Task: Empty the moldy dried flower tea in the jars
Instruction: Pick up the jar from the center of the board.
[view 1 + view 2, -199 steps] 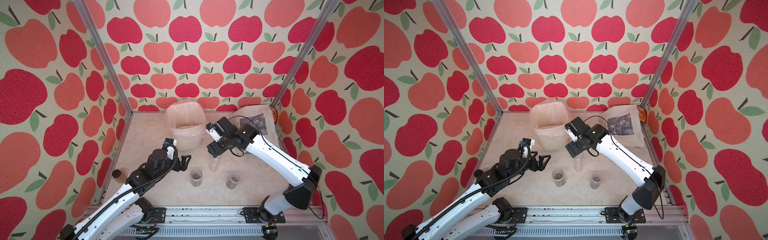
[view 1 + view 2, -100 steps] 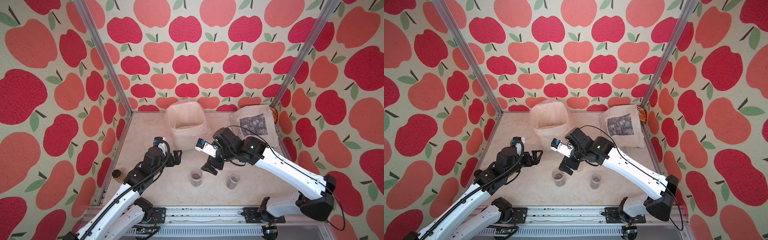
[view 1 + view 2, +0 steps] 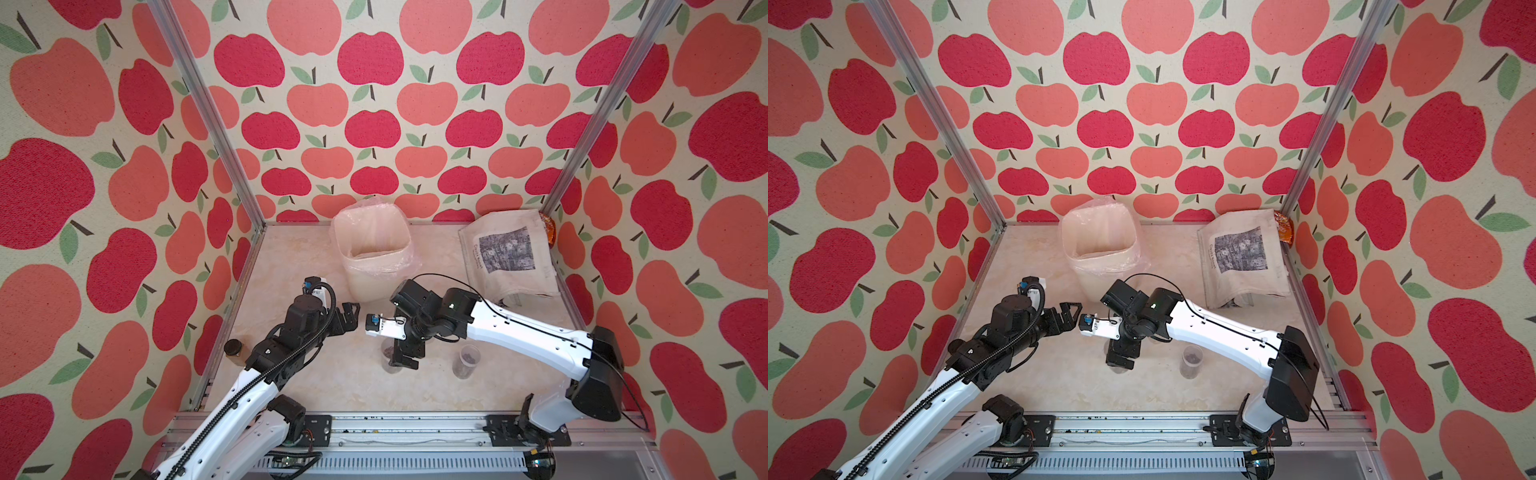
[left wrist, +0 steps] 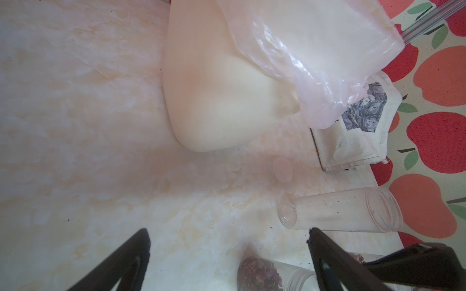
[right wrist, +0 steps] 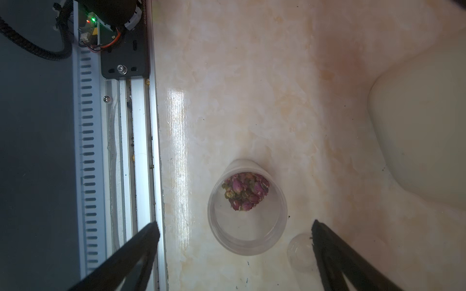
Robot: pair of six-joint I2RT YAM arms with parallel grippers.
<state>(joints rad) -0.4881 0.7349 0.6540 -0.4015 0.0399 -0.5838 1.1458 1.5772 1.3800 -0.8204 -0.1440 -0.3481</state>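
Observation:
Moldy flowers are inside the tea jar. My open right gripper will next move down around the opening of the tea jar standing below it and close there.
Two open jars holding moldy dried flower tea stand near the table's front: one to the right and one directly under my right gripper. That gripper points down, open, above the jar, and purple-brown tea lies at the jar's bottom. The clear base of an empty jar shows beside the jar in the right wrist view. An empty jar stands behind, hidden under the right arm in both top views. My left gripper hovers open and empty to the left, with the tea jar between its fingers in the left wrist view.
A cream bin with a plastic liner stands at the back middle. A printed cloth bag leans in the back right corner. A small brown bottle sits just inside the left rail. A clear lid lies near the bin.
My right gripper came forward from beside the bin and now points down over the front left jar. My left gripper drew back a little to the left.

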